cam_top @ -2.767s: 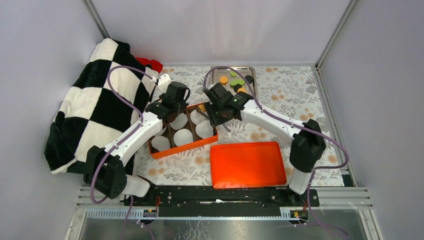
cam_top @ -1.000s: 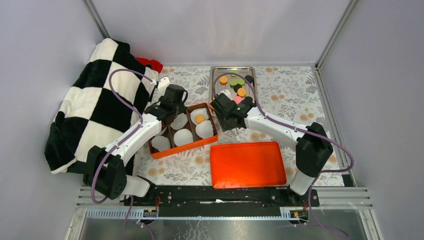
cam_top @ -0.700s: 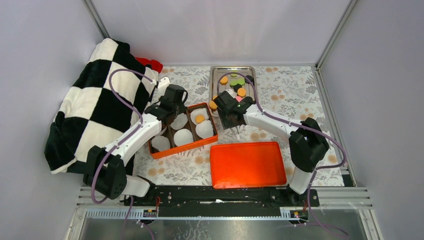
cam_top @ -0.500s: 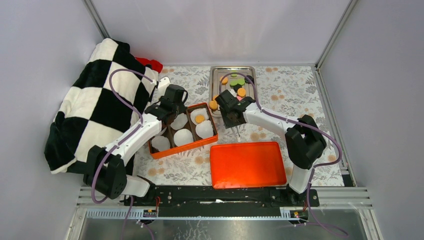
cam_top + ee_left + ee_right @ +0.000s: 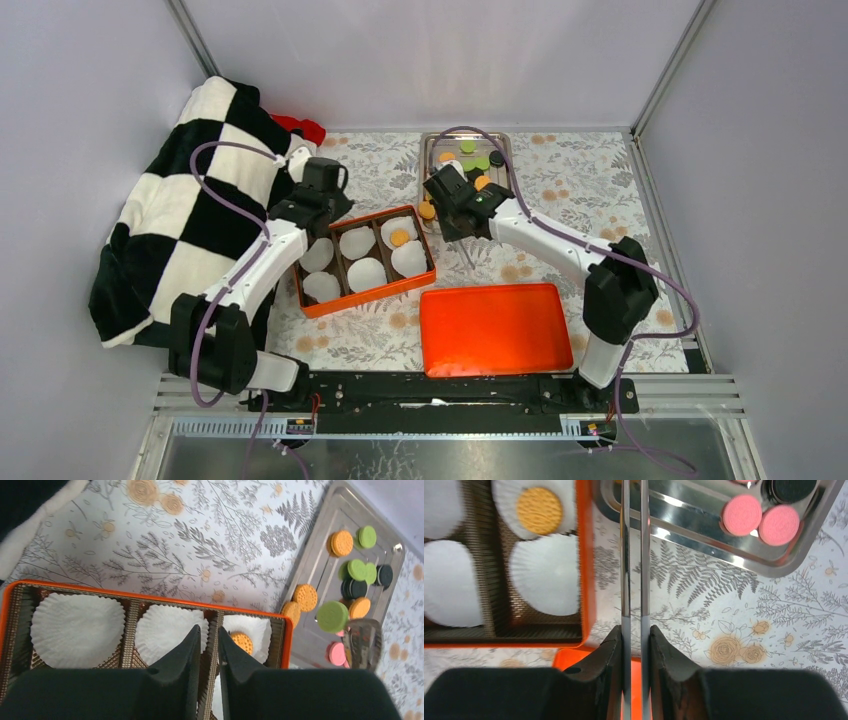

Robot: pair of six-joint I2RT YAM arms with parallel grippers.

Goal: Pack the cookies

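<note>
My right gripper will next swing over the box while turning, then lower the tongs' tip and the green cookie to the back middle cup (image 5: 357, 243) (image 5: 440, 506), which is empty.
The cookies lie in a metal tray (image 5: 432, 150): orange (image 5: 483, 182), green (image 5: 467, 147), black (image 5: 497, 157) and, in the right wrist view, pink (image 5: 741, 514). One orange cookie (image 5: 399, 237) sits in a white paper cup in the back right compartment of the orange box (image 5: 318, 304); it also shows in the wrist views (image 5: 242, 641) (image 5: 540, 510). My right gripper (image 5: 455, 212) (image 5: 634, 632) is shut on metal tongs (image 5: 633, 555) that reach over the tray's near edge; their tip (image 5: 362, 636) holds a green cookie. My left gripper (image 5: 305, 212) (image 5: 207, 630) is shut and empty above the box's back row.
An orange lid (image 5: 495, 328) lies flat in front of the box, at the near right. A black-and-white checked blanket (image 5: 190, 200) is heaped at the left with something red (image 5: 300, 128) behind it. The other paper cups (image 5: 77, 627) hold nothing. Walls enclose the table.
My right gripper with the tongs has swung from the box to the tray, leaving an orange cookie in the back right cup. My left gripper has drawn back to the left.
</note>
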